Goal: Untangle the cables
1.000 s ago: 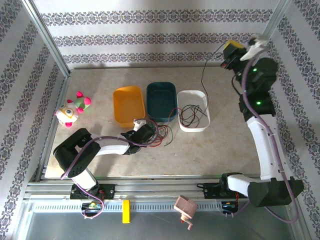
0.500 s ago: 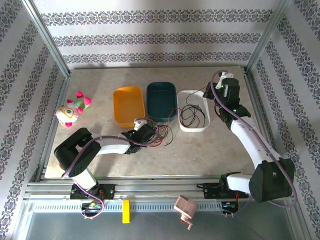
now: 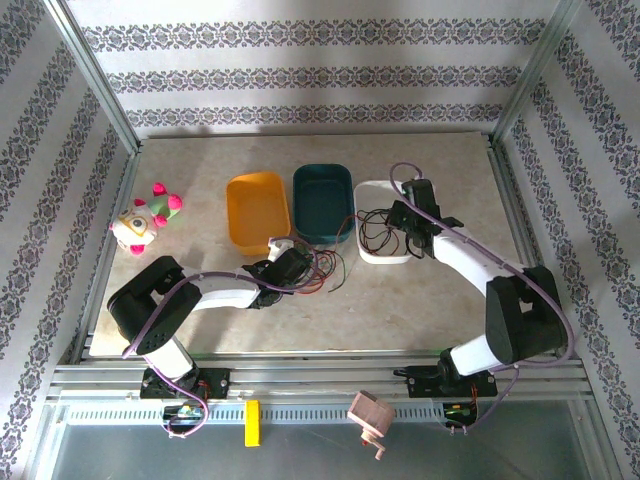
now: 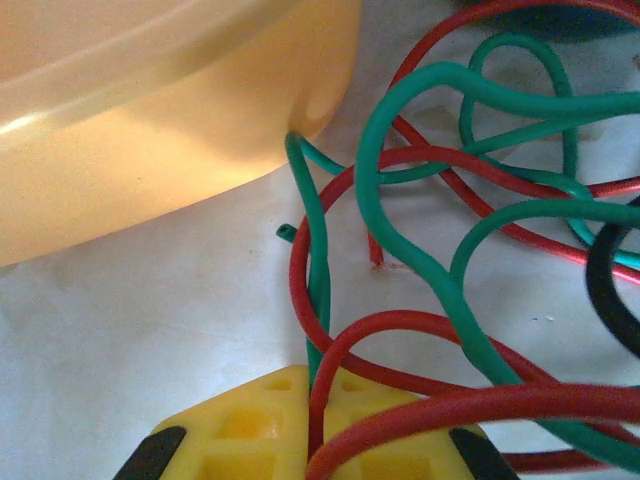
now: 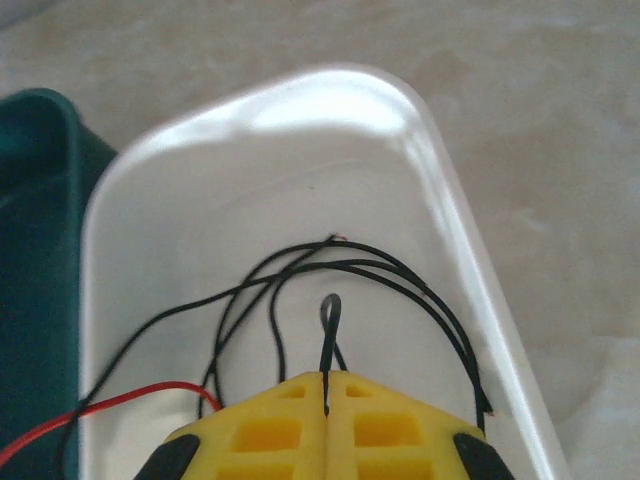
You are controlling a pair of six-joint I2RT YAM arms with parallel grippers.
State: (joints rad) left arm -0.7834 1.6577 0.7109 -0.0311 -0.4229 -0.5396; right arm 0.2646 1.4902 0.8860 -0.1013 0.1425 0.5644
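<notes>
Other black cables already lie in the white tray, so next my right gripper should lower toward the tray's bottom below it and release the small loop of cable.
A tangle of red, green and black cables [image 3: 326, 268] lies on the table in front of the teal tray [image 3: 322, 196]. My left gripper [image 3: 288, 266] is shut at the tangle's left side. In the left wrist view its yellow fingers [image 4: 240, 430] pinch a red cable [image 4: 300, 290] and a green cable [image 4: 322, 280] together. Black cables [image 3: 384, 226] lie looped in the white tray [image 3: 385, 256]. My right gripper [image 3: 407, 222] hangs over that tray, shut on a small loop of black cable [image 5: 331, 305].
An orange tray [image 3: 258, 210] stands left of the teal one, its corner close to the left fingers. A plush toy [image 3: 145, 218] sits at the far left. A red cable [image 5: 150, 392] crosses the white tray's rim [image 5: 450, 220] towards the tangle.
The right arm has swung down from high at the back right to the white tray, bringing its black cable with it. The left arm has stayed put.
</notes>
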